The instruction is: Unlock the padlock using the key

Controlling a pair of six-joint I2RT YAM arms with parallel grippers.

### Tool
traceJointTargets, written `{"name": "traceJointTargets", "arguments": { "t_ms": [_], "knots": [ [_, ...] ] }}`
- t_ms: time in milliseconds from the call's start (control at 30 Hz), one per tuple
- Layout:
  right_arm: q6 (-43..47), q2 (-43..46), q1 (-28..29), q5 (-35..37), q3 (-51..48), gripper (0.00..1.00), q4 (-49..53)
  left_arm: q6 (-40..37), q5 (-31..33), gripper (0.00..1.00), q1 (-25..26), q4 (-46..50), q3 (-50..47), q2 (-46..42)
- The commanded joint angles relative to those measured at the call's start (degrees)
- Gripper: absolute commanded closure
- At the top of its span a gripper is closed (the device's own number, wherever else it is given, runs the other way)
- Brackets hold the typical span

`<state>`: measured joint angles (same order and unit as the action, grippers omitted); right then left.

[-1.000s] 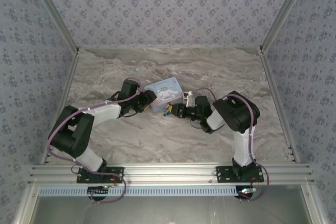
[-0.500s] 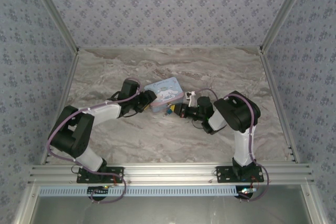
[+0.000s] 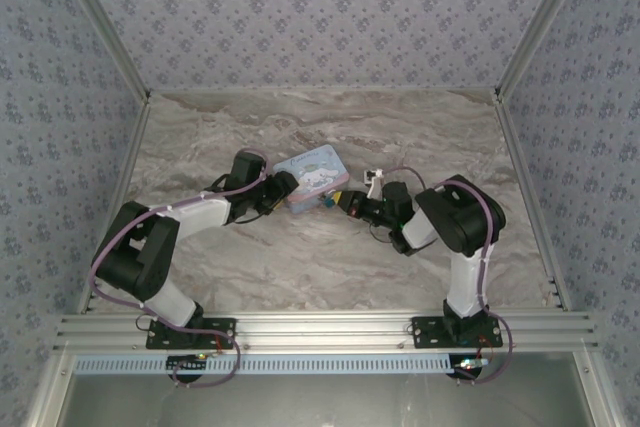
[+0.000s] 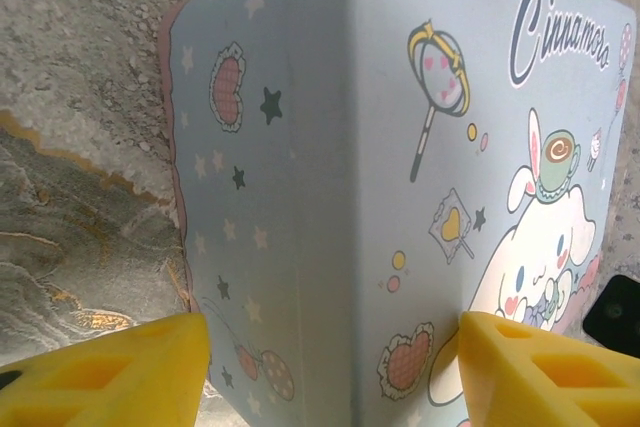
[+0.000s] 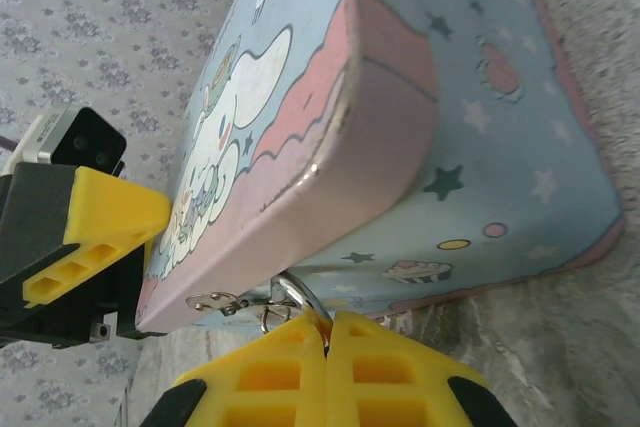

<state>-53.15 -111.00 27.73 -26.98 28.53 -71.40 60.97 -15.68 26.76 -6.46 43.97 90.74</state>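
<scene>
The right gripper draws off the tin's hasp next, back and down onto the marble between tin [image 3: 310, 173] and bar to release the padlock, as that marble lies bare.
The light-blue cartoon tin [image 3: 310, 173] lies mid-table. My left gripper [image 3: 283, 190] clamps its near-left corner; in the left wrist view both yellow fingers [image 4: 110, 372] press the tin [image 4: 330, 147] from either side. The tiny teal padlock [image 3: 327, 202] hangs at the tin's front edge, with my right gripper [image 3: 343, 203] against it. In the right wrist view the gripper [image 5: 327, 322] is shut, and the silvery shackle [image 5: 298, 292] sticks out between its tips, hooked under the lid hasp [image 5: 215, 300]. The padlock body and the key are hidden.
The marble table [image 3: 250, 257] is walled by patterned panels on three sides. A metal rail [image 3: 320, 327] runs along the near edge by the arm bases. The left gripper's finger [image 5: 100, 217] appears beyond the tin [image 5: 400, 97] in the right wrist view.
My right gripper has shifted right and slightly up along the tin's front edge while its wrist rolled. The padlock moved with it. The left arm and tin have stayed still.
</scene>
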Motion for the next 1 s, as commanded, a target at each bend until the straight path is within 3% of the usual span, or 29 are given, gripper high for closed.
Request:
{"name": "traceJointTargets", "arguments": {
  "t_ms": [0, 200, 333, 667, 833, 967],
  "knots": [
    [1.2, 3.7, -0.3, 2.2, -1.2, 1.00, 1.4, -1.0, 1.5, 0.33, 0.3, 8.0, -1.8, 0.2],
    [5.2, 11.2, -0.9, 2.8, -3.7, 1.00, 9.3, -3.4, 1.3, 0.18, 0.1, 6.9, -0.9, -3.8],
    [11.7, 20.9, -0.6, 3.9, -3.4, 1.00, 24.2, -5.8, 3.9, 0.01, -0.1, 7.9, -0.7, -9.9],
    [29.3, 42.7, 1.1, 5.7, 8.5, 1.00, 75.5, -16.1, 13.9, 0.01, -1.5, 18.2, -0.3, -26.2],
    [32.9, 44.8, 2.1, 6.4, 15.8, 1.00, 95.8, -18.6, 20.5, 0.01, -1.5, 23.3, -2.2, -33.7],
    [32.4, 44.1, 2.9, 6.4, 17.8, 1.00, 105.5, -18.6, 24.6, 0.01, -1.6, 25.6, -4.3, -37.9]
  ]
}}
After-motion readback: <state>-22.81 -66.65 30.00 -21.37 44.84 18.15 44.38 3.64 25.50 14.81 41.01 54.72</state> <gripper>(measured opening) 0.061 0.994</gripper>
